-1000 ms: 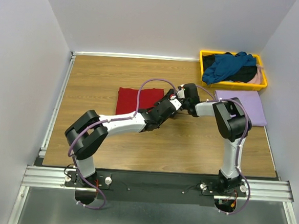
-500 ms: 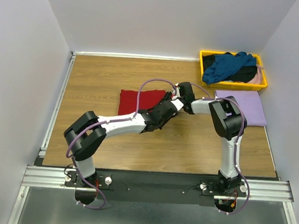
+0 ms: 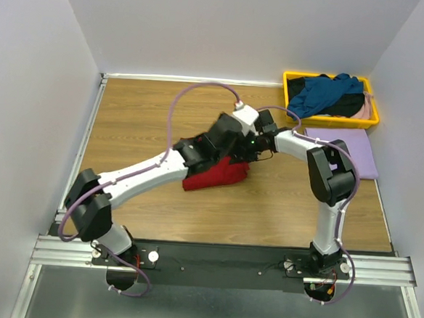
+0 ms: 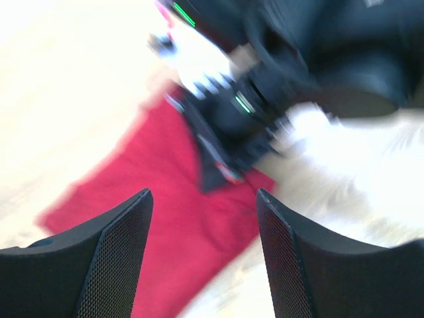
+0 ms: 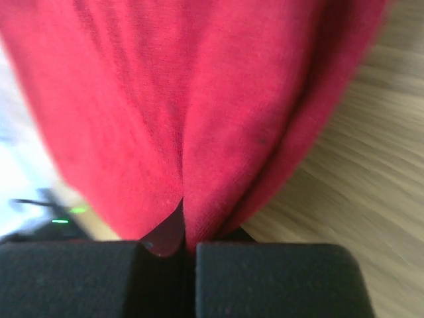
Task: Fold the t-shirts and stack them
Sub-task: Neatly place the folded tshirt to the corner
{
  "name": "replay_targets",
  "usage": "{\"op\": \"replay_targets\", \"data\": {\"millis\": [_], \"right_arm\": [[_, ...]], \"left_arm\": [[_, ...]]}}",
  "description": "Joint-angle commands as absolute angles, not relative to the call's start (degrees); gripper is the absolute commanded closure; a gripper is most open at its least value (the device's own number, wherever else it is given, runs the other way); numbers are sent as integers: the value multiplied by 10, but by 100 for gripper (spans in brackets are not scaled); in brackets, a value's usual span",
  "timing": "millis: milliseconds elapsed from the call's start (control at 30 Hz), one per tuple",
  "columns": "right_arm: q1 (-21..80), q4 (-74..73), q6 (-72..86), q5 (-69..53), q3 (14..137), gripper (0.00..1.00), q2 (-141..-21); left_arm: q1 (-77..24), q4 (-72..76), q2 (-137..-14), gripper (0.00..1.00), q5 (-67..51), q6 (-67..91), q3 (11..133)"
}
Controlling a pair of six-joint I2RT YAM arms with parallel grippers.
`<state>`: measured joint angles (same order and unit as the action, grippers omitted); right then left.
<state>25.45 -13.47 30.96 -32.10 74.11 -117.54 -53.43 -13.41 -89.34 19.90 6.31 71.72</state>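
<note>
My right gripper moves to the right in the top view next and releases the red t-shirt over the folded lavender t-shirt, which lies flat for stacking.
The dark red t-shirt lies bunched on the wooden table, partly hidden under both arms. My right gripper is shut on a fold of its red cloth, which hangs down from the fingers. In the top view the right gripper sits at the shirt's far right corner. My left gripper hovers open above the red shirt, nothing between its fingers; from above the left gripper is just beside the right one. The folded lavender t-shirt lies flat at the right.
A yellow tray in the far right corner holds a teal shirt, a black one and a pale pink one. White walls border the table's back and sides. Both arms cross over the table's middle.
The left gripper let go of the red shirt, opened and rose. The right gripper shut on the shirt's edge. The shirt shifted nearer and to the right, and now looks bunched.
</note>
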Motion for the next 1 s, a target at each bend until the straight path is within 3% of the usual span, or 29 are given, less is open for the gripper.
{"op": "replay_targets", "data": {"millis": [0,233,533,967], "right_arm": [[255,-344,116,-168,785,99,-1146],[244,-442,50,146,778,99,-1102],[217,-439,43,448,777,99,-1067],[146,-419,16,511,870,99,-1069]], "left_arm": [[-489,-149,-847,28,225,76,748],[-340,-120,-792,21,258,108,668],[-260,-67,-737,12,289,127,560],[-295,-51,-694,8,381,106,531]]}}
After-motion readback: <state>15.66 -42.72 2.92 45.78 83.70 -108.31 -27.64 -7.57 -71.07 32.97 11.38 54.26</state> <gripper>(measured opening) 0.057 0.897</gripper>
